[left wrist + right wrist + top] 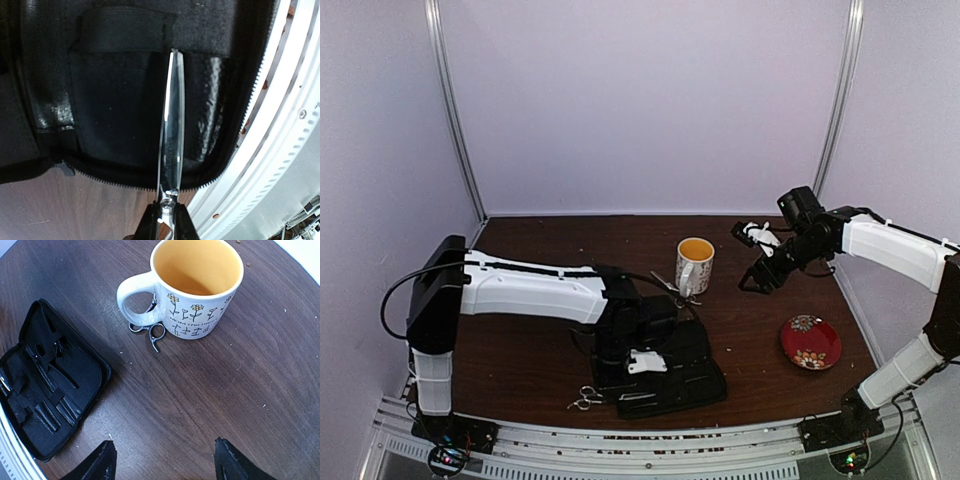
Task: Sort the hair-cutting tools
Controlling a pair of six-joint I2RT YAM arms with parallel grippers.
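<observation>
The scissors' handles stick out past the case, so my left gripper needs to move to the right in the top view next and slide the scissors' blades under an elastic loop [662,384] [131,31].
One pair of silver scissors [172,125] is pinched at its pivot by my left gripper [167,220], which is shut on it. The blades point over the open black case [110,100]. In the top view that pair's ring handles [585,398] stick out at the case's [680,375] left front corner, by my left gripper [613,393]. A second pair of scissors [152,332] lies against the white flowered mug [195,285], partly hidden behind its handle; it also shows in the top view [670,287]. My right gripper [162,460] hangs open and empty above bare table, to the right of the mug [695,262].
A red floral plate [811,341] sits at the right front of the table. The aluminium rail [280,165] runs along the near edge, close beside the case. The case's open inside with its elastic loops [50,390] shows in the right wrist view.
</observation>
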